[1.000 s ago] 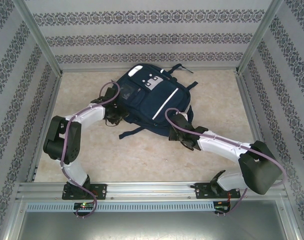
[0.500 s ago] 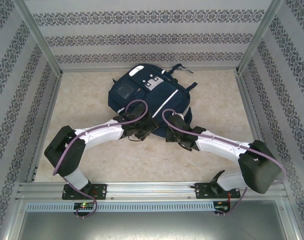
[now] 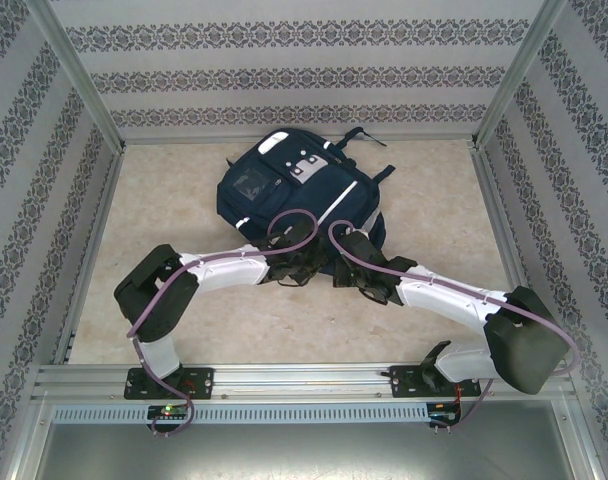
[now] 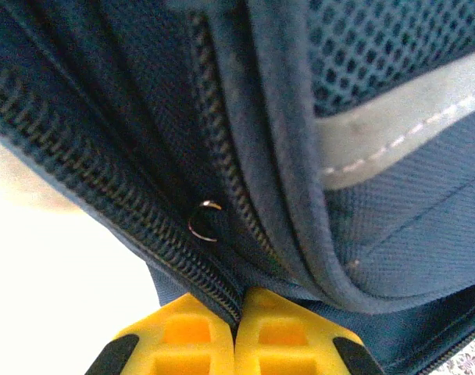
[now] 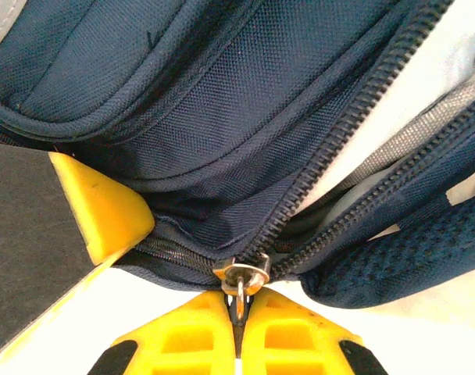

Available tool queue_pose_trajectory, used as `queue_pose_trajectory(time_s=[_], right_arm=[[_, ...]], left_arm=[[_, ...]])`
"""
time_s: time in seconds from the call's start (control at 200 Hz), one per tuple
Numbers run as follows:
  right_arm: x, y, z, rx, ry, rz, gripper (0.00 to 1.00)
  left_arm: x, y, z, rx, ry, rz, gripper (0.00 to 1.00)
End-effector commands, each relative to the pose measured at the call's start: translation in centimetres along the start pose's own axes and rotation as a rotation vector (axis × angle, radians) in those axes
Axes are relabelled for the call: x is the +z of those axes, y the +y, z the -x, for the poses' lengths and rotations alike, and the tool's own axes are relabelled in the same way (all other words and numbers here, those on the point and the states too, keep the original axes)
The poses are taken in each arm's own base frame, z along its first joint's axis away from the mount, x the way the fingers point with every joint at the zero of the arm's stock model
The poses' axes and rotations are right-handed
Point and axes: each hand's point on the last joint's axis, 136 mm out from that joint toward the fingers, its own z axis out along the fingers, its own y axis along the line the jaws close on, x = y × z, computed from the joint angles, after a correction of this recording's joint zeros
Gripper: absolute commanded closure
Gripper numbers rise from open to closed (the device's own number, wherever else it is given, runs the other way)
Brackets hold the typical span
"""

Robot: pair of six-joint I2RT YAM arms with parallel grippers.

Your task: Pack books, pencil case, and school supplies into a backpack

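My left gripper draws away from the metal zipper pull next, then opens to release. The pinched zipper edge (image 4: 219, 294) lies between my fingers beside that pull.
The navy backpack (image 3: 294, 185) lies flat in the middle of the table, white patch at the far end. Both grippers are at its near edge. My left gripper (image 3: 302, 264) is shut on the backpack's zipper edge (image 4: 222, 289), the yellow fingers (image 4: 183, 332) pinching the teeth and fabric just below a small metal ring (image 4: 205, 221). My right gripper (image 3: 348, 264) is shut on the metal zipper pull (image 5: 241, 277). Right of that slider the zipper teeth (image 5: 355, 117) stand apart. The books, pencil case and school supplies are out of view.
A yellow finger of the other gripper (image 5: 101, 207) pokes in at the left of the right wrist view. Dark straps (image 3: 369, 145) trail from the backpack's far end. Patterned walls and metal posts (image 3: 79, 80) box in the beige table (image 3: 164, 190).
My left arm swung from the backpack's left side round to its near edge and shut on the zipper edge beside the right gripper. The right arm barely moved.
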Motion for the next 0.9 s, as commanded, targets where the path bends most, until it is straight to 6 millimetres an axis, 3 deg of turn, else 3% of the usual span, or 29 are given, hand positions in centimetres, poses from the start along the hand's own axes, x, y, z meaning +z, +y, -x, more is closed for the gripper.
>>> queue_pose_trajectory(time_s=[0.0,0.335,0.48,0.624,0.729,0.829,0.894], right_arm=[[-0.5,0.1,-0.3,-0.021,-0.002,0.011,1.0],[0.3,-1.2,0.9,-0.008,0.001,-0.038,1.0],[1.0,-0.8,1.2,-0.012,0.012,-0.042,1.0],[1.6,0.1,1.5,-0.022,0.023,-0.037,1.0],[1.9,1.3,1.6,-0.04,0.032,-0.022,1.0],[2.4,2.5,1.9,-0.053,0.04,-0.005,1.0],[2.6,3.5,1.9,-0.063,0.045,0.007,1.0]], left_arm=[[-3.0,4.4,3.5,-0.039,-0.166,0.17,1.0],[-10.9,14.1,10.1,-0.166,-0.317,0.327,1.0],[-13.6,16.9,13.5,-0.203,-0.359,0.348,1.0],[-15.9,18.0,18.0,-0.174,-0.387,0.392,1.0],[-16.4,18.2,20.8,-0.172,-0.344,0.408,1.0],[-16.1,17.9,22.4,-0.134,-0.293,0.432,1.0],[-15.5,17.7,22.4,-0.127,-0.242,0.449,1.0]])
